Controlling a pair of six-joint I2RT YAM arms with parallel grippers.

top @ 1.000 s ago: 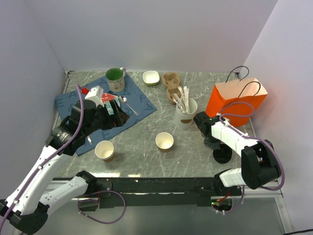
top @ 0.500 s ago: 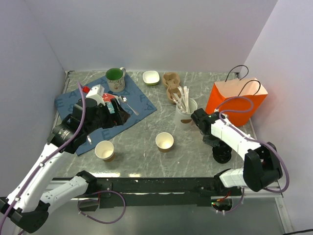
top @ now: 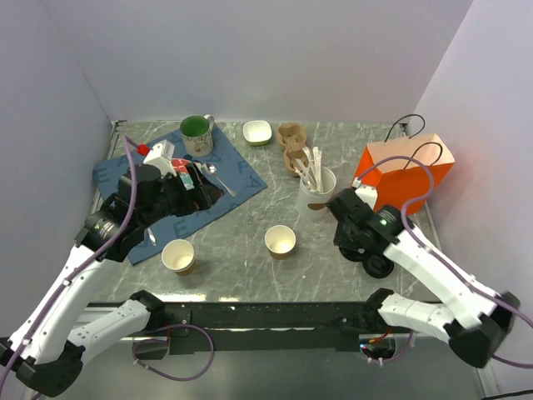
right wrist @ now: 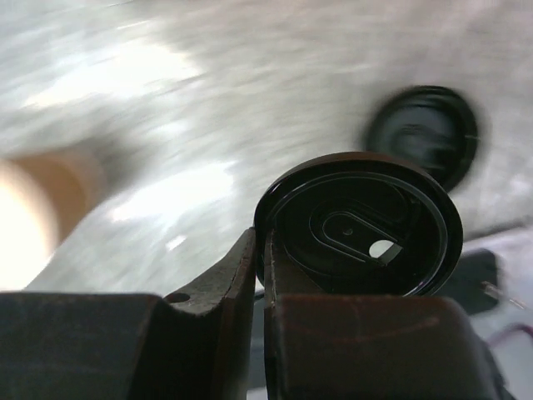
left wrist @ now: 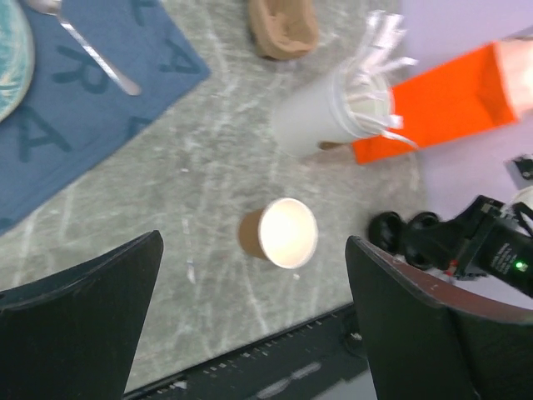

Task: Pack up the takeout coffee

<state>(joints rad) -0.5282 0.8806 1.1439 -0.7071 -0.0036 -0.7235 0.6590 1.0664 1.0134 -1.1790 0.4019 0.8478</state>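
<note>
My left gripper is going to turn to the right in the top view and close on the free rim of the held lid.
No takeout coffee with its lid on shows in any view. Two lidless paper cups stand on the table, one in the middle [top: 280,241] [left wrist: 279,233] and one near the front left [top: 178,256]. My right gripper [top: 353,248] [right wrist: 260,243] is shut on the rim of a loose black lid [right wrist: 360,225], lifted well clear of the table. A second black lid [top: 380,266] [right wrist: 425,133] lies on the table beside it. My left gripper [top: 202,190] [left wrist: 252,242] hangs open and empty over the blue mat [top: 117,175], with the middle cup seen between its fingers from above.
An orange paper bag [top: 401,171] [left wrist: 450,104] stands at the right. A white cup of stirrers [top: 316,193] is next to it. At the back are a green mug [top: 196,133], a white bowl [top: 256,132], a cardboard cup carrier [top: 291,147] and a spoon [top: 220,180].
The right arm has swung round, its elbow now low at the right, and its gripper has shifted slightly to the left with the lid. The left arm has barely moved.
</note>
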